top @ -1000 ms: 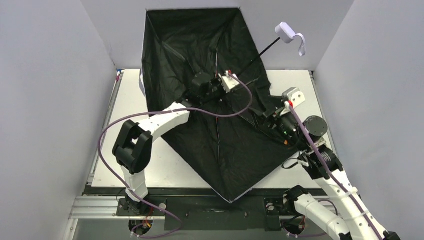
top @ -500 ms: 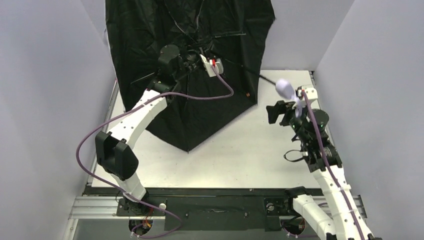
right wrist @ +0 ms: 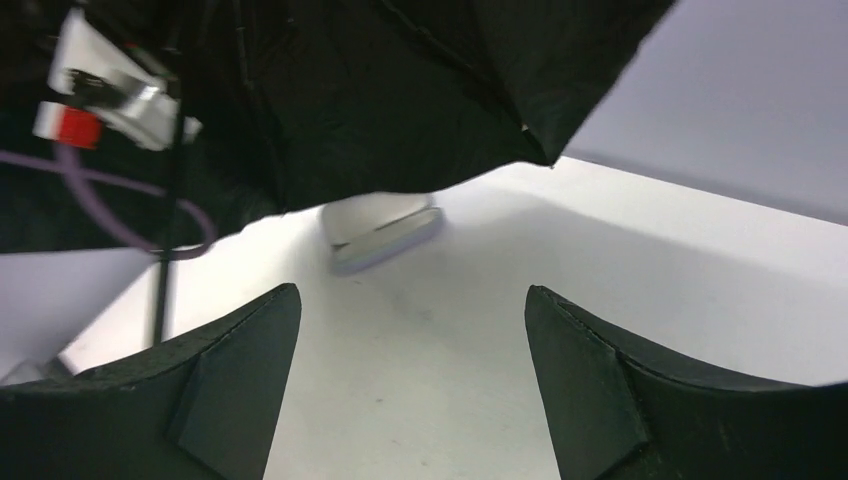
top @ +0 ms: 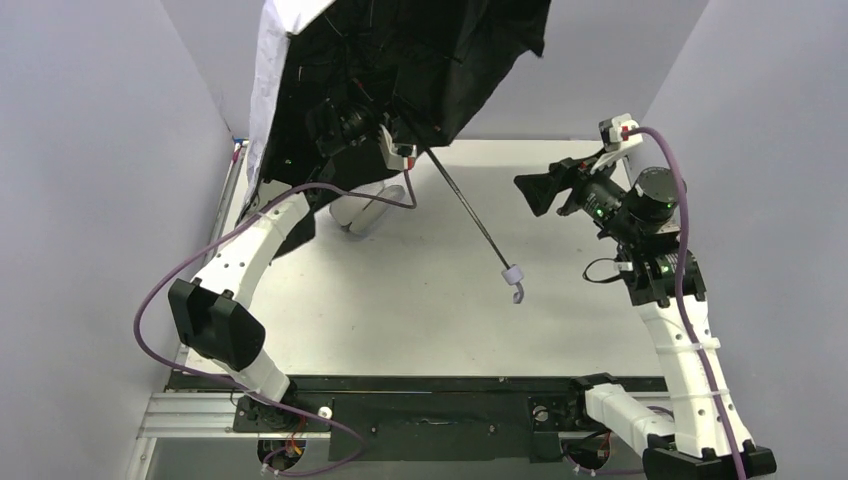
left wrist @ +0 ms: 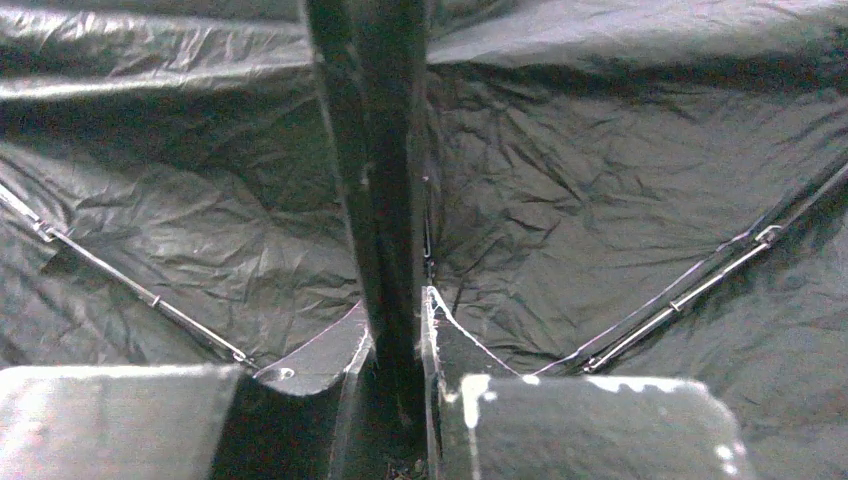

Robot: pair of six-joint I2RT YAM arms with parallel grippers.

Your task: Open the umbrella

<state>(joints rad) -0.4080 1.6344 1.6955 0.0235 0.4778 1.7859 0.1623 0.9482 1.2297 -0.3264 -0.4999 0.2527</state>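
Observation:
My left gripper eases outward toward the canopy's black bottom next and releases the umbrella's stem standing between its fingers, as the umbrella is already open.
The umbrella is open, its black underside (top: 420, 60) facing me at the top with a pale canopy edge (top: 265, 90) on the left. Its thin black shaft (top: 465, 205) slants down to the small lavender handle (top: 512, 273), which hangs over the table's middle. My left gripper (top: 395, 140) is shut on the shaft near the hub. In the left wrist view the shaft (left wrist: 375, 200) sits between the fingers of the left gripper (left wrist: 395, 310), with the canopy (left wrist: 600, 150) behind. My right gripper (top: 530, 190) is open and empty, apart from the umbrella; it also shows in the right wrist view (right wrist: 410, 300).
A lavender oval hard case (top: 370, 210) lies on the white table (top: 560, 320) under the canopy's edge; it also shows in the right wrist view (right wrist: 385, 228). Grey walls stand close on the left, right and back. The left arm's purple cable (top: 200, 270) loops over the table's left side.
The left arm has tipped the canopy up and back. The handle has swung from beside my right gripper down to the table's middle. The right gripper has risen and stays empty.

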